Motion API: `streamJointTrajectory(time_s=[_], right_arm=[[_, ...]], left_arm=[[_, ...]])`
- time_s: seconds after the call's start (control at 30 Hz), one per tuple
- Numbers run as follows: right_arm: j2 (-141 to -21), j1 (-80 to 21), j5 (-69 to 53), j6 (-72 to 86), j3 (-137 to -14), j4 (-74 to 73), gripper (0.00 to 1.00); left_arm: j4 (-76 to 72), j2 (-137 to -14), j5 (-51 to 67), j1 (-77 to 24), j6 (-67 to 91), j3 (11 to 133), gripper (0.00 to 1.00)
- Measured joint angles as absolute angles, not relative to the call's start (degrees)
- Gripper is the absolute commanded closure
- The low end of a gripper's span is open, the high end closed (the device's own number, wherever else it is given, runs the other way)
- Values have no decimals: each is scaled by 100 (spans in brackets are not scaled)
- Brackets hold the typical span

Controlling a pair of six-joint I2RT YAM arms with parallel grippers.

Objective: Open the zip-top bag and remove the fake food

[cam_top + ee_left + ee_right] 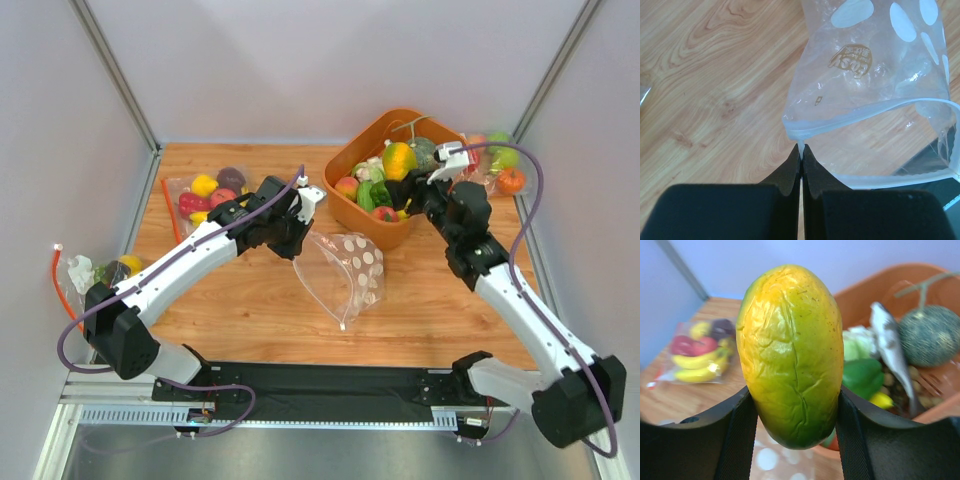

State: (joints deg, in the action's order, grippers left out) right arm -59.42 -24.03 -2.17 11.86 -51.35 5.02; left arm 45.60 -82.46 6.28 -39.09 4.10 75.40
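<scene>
Next, my right gripper will tilt its fingers downward, lower the mango (399, 160) to the basket's small yellow piece (403, 213) and release, since that lies below it, among other food.
The polka-dot zip-top bag (350, 265) hangs open-mouthed over the table's middle and looks empty. My left gripper (298, 238) is shut on a corner of its zip strip; in the left wrist view the fingertips (802, 150) pinch the strip's end, with the bag (865, 65) spread beyond them. My right gripper (405, 170) is shut on the yellow-orange-green mango (399, 160) and holds it above the orange basket (372, 228). The mango fills the right wrist view (790, 355) between the fingers (735, 440). A pink-orange peach (347, 187) and a dark green vegetable (366, 196) lie in the basket.
The basket also holds a grey-green melon (424, 152), a toy fish (890, 352) and other pieces. Plain clear bags of fruit lie at the back left (205, 195), back right (497, 160) and off the table's left edge (105, 268). White walls stand on three sides.
</scene>
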Motion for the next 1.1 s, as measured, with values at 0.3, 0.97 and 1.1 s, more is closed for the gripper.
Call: streamJointTrajectory(time_s=[0.3,0.97,1.1], right_arm=[[-7843,-1302,-187,1046,-5913,-381,73],[-8530,-1072,-62,851,-6661,-1070,0],[-8521,-1072,-51,851,-6661,-1070,0]], left_arm=[[4563,-8246,565,-3909,410,7540,100],[4574,-8246,561,-3909,370,7540,50],[4587,-8246,572,-3909,373,7540,42]])
